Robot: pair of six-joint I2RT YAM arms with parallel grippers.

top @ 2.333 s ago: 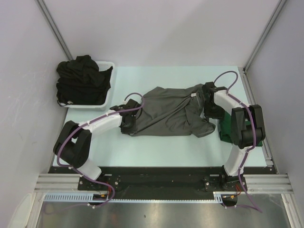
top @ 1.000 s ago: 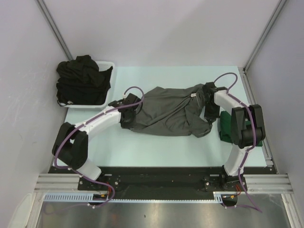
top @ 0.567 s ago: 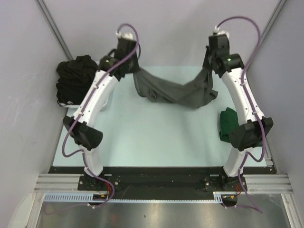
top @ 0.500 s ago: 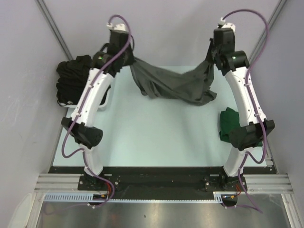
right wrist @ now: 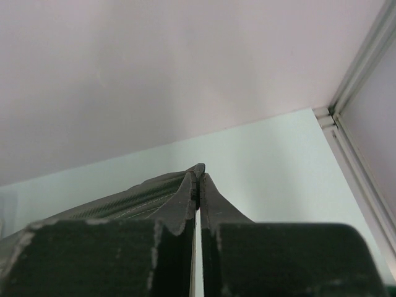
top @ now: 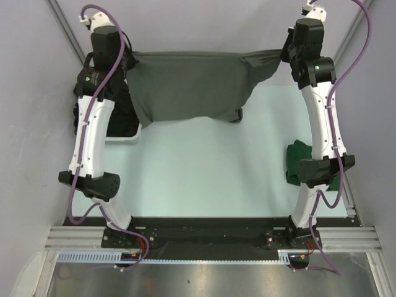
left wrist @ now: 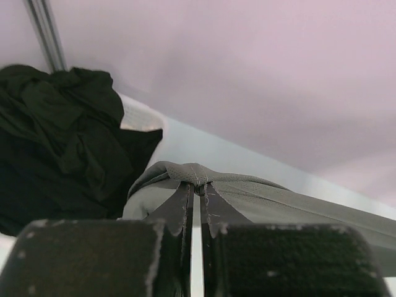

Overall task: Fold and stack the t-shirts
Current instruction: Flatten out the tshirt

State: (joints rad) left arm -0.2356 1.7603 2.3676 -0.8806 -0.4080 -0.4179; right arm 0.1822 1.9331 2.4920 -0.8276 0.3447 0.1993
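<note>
I should next pull the grey corner in my left gripper back toward my base and down to the table's bare near edge below, and let it go there.
A charcoal grey t-shirt point(top: 189, 86) hangs stretched wide in the air above the far end of the table. My left gripper point(top: 128, 60) is shut on its left top corner, and the pinched hem point(left wrist: 197, 175) bunches at the fingertips point(left wrist: 184, 197). My right gripper point(top: 286, 54) is shut on the right top corner, where a thin fold of grey fabric point(right wrist: 154, 189) sits between the closed fingertips point(right wrist: 208, 193). Both arms reach high and far. A dark green t-shirt point(top: 298, 162) lies folded at the table's right edge. Black t-shirts point(left wrist: 59, 142) fill the basket at the back left.
The white plastic basket point(top: 127, 137) stands at the far left, partly behind my left arm. The grey walls close in on the far side and on both flanks, with a metal post point(right wrist: 362, 59) in the right corner. The pale green table top point(top: 204, 173) lies below the hanging shirt.
Both grippers lifted the grey shirt off the table, rose toward the far wall and spread apart, so the crumpled shirt now hangs stretched flat between them.
</note>
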